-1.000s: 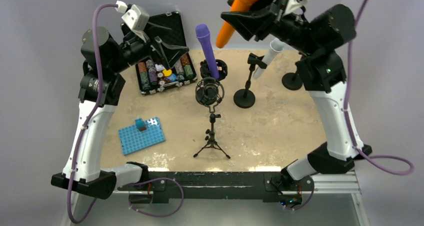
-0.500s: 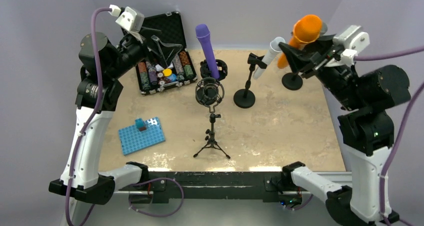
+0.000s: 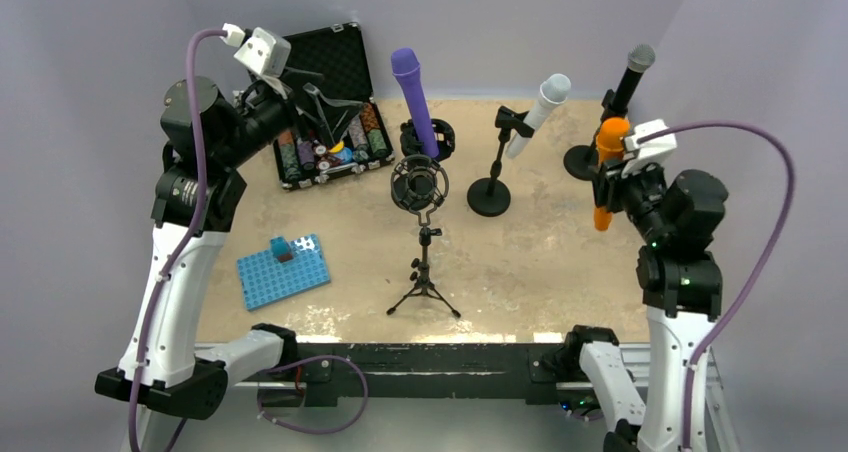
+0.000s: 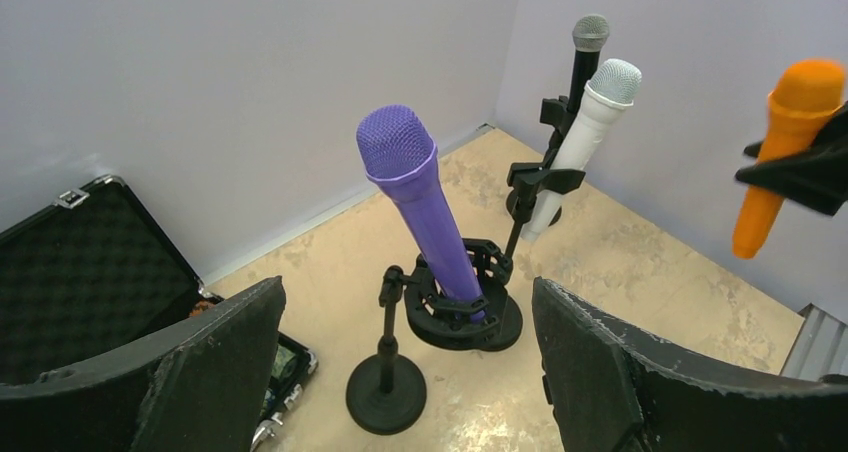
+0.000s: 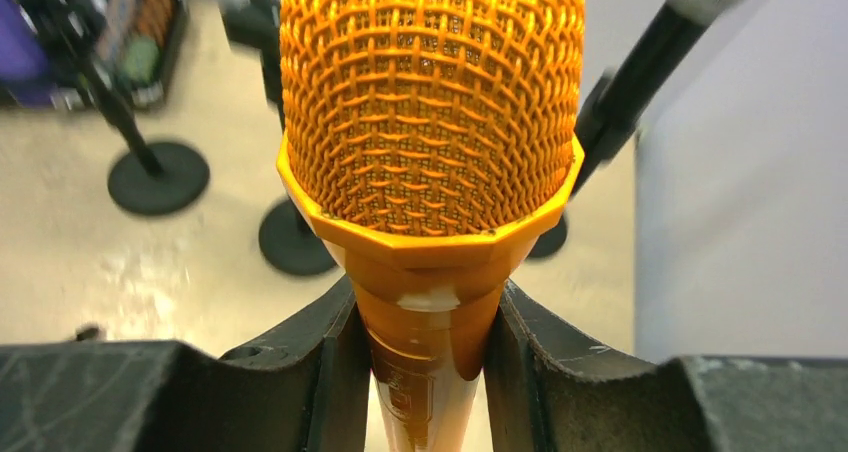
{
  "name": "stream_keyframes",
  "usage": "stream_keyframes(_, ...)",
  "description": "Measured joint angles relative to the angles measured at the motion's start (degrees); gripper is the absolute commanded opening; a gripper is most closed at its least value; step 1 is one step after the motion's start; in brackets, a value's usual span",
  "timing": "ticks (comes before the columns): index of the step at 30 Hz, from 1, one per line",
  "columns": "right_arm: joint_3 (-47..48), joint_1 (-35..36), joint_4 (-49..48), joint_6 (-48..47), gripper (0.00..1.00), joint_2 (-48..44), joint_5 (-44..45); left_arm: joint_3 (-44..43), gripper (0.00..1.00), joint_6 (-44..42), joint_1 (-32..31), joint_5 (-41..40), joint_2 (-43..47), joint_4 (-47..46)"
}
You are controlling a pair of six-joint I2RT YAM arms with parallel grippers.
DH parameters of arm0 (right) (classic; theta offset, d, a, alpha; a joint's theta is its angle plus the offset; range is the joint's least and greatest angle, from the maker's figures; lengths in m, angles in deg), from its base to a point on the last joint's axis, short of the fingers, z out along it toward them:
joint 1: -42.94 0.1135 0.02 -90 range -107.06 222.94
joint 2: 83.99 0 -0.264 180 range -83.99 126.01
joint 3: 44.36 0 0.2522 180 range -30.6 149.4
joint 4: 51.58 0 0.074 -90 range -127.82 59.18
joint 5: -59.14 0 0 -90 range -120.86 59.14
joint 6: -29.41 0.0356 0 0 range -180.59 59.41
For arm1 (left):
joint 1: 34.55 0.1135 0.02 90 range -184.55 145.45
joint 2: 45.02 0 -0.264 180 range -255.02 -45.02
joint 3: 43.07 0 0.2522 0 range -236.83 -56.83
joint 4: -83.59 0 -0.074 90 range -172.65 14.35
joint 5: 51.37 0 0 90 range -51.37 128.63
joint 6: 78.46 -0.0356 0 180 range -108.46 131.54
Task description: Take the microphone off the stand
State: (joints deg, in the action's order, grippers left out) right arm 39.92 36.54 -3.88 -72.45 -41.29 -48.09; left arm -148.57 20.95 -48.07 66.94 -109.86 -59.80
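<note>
I should move my right gripper back and down, tipping down to release the orange microphone [image 3: 607,157], as the bare near tabletop is below and back from it.
An orange microphone [image 3: 607,157] hangs upright in the air at the table's right side, clear of any stand, with my right gripper [image 3: 612,180] shut on its handle. In the right wrist view its mesh head [image 5: 432,102] fills the frame and the fingers [image 5: 330,352] press the handle just below it. It also shows at the right edge of the left wrist view as the orange microphone [image 4: 790,142]. My left gripper [image 3: 320,90] is open and empty above the case, facing the purple microphone [image 4: 415,192] in its black ring stand [image 4: 465,302].
A white microphone [image 3: 538,112] sits clipped on a round-base stand [image 3: 489,197]. A black microphone [image 3: 627,77] stands on its base [image 3: 584,162] just behind the orange one. An empty shock mount on a tripod [image 3: 420,187] stands mid-table. An open case [image 3: 325,142] and a blue baseplate [image 3: 283,270] lie at the left.
My right arm has swung from high at the back down to the table's right side, carrying the orange microphone and turning it upright. The left arm has barely shifted.
</note>
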Motion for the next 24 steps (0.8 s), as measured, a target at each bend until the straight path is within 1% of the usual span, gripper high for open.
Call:
stream_keyframes(6,-15.54,-1.09,4.81,-5.11,0.0,-5.03,0.13,1.49,0.97,-0.04,0.0,-0.07,1.05,1.27)
stream_keyframes(9,-21.59,-1.42,6.43,-8.11,0.0,-6.97,1.49,1.66,0.97,-0.04,0.0,-0.17,1.11,2.16)
stream_keyframes(11,-23.54,-2.16,7.65,-9.57,0.0,-6.93,2.21,1.66,0.97,-0.04,0.0,-0.28,1.11,2.45)
stream_keyframes(16,-26.45,-5.62,8.61,-12.46,0.0,-3.26,3.34,2.62,0.97,-0.04,0.0,-0.33,1.55,2.6)
stream_keyframes(24,-31.76,-8.22,5.75,-15.91,0.0,3.61,7.39,3.28,0.97,-0.07,0.02,-0.5,1.86,2.75)
